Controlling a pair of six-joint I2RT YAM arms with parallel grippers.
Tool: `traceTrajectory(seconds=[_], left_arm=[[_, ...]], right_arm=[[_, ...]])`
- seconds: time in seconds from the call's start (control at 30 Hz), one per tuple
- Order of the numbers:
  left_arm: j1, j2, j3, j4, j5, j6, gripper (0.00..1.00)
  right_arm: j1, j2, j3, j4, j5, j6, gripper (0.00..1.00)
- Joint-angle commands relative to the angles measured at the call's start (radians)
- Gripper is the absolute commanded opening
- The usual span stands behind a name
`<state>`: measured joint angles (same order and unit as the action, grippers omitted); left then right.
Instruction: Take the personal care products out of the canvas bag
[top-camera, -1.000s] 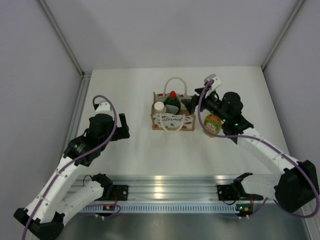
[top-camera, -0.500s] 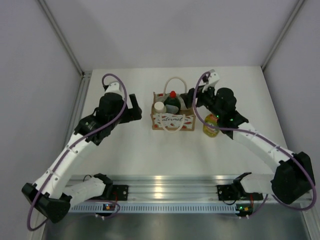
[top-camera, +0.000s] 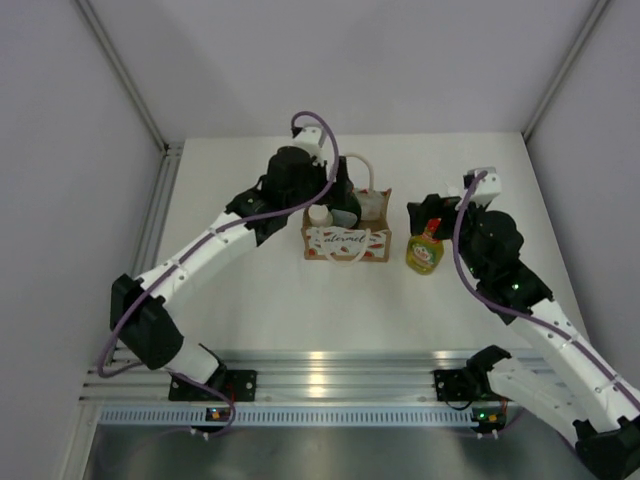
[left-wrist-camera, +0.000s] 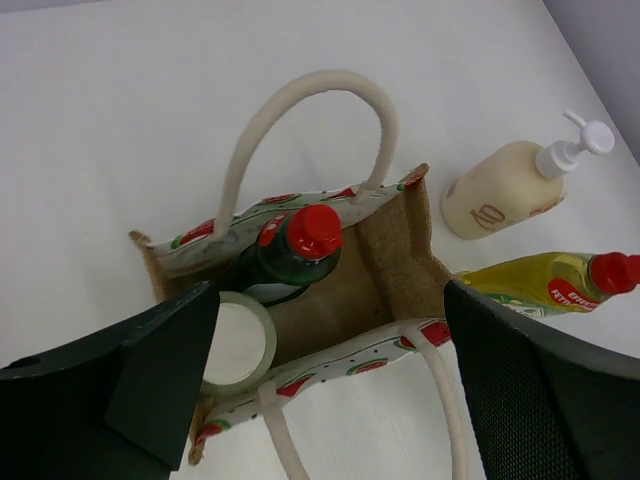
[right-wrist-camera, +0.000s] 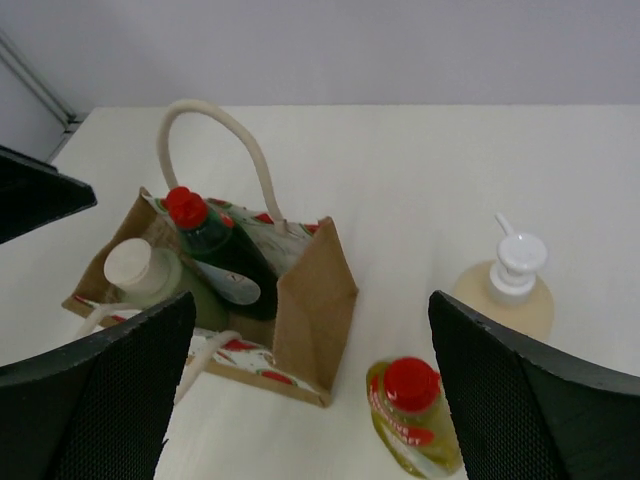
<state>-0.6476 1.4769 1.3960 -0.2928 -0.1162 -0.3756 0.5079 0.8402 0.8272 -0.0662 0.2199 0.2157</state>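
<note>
The red cap of the dark green bottle (left-wrist-camera: 292, 252) points up uncovered in the bag, so I will next move my left gripper down with open fingers around that cap and close.
The canvas bag (top-camera: 346, 241) stands mid-table, also in the left wrist view (left-wrist-camera: 390, 230) and the right wrist view (right-wrist-camera: 315, 290). Inside it are the dark green bottle with red cap (left-wrist-camera: 292, 252) (right-wrist-camera: 213, 248) and the pale grey-green cylinder with white lid (left-wrist-camera: 236, 342) (right-wrist-camera: 140, 274) (top-camera: 319, 214). The yellow-green bottle (top-camera: 425, 251) (left-wrist-camera: 545, 285) (right-wrist-camera: 413, 413) stands on the table right of the bag. The cream pump bottle (left-wrist-camera: 500, 190) (right-wrist-camera: 505, 290) stands behind it. My left gripper (top-camera: 338, 196) (left-wrist-camera: 330, 380) hovers open over the bag. My right gripper (top-camera: 428, 208) (right-wrist-camera: 315, 400) is open and empty, above the yellow-green bottle.
The white table (top-camera: 250, 180) is walled by grey panels on three sides. A metal rail (top-camera: 330, 365) with both arm bases runs along the near edge. The bag's loop handles (left-wrist-camera: 310, 100) stand up and out from its rim.
My left arm has swung from the table's left side to above the bag. My right gripper has drawn back from the bag to the right. The yellow-green bottle has stayed put.
</note>
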Motion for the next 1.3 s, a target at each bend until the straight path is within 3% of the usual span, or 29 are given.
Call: traceTrajectory(seconds=[0.0, 0.2, 0.27, 0.3, 0.53, 1.27], left_arm=[[-0.049, 0.054, 0.015, 0.213, 0.043, 0.154, 0.98], [-0.066, 0.132, -0.055, 0.432, -0.023, 0.167, 0.93], [-0.072, 0.155, -0.064, 0.455, -0.080, 0.158, 0.92], [-0.075, 0.163, -0.080, 0.489, -0.117, 0.159, 0.87], [-0.084, 0.207, -0.135, 0.593, -0.214, 0.185, 0.83], [-0.086, 0.253, -0.232, 0.745, -0.221, 0.213, 0.72]], right_arm=[[0.001, -0.108, -0.048, -0.118, 0.049, 0.045, 0.96], [0.003, -0.248, -0.096, -0.148, 0.030, 0.027, 0.99], [0.001, -0.269, -0.102, -0.152, 0.033, 0.016, 0.99], [0.001, -0.282, -0.102, -0.152, 0.042, 0.013, 1.00], [0.001, -0.293, -0.071, -0.181, 0.030, 0.008, 0.99], [0.003, -0.380, -0.069, -0.204, 0.015, -0.025, 0.99]])
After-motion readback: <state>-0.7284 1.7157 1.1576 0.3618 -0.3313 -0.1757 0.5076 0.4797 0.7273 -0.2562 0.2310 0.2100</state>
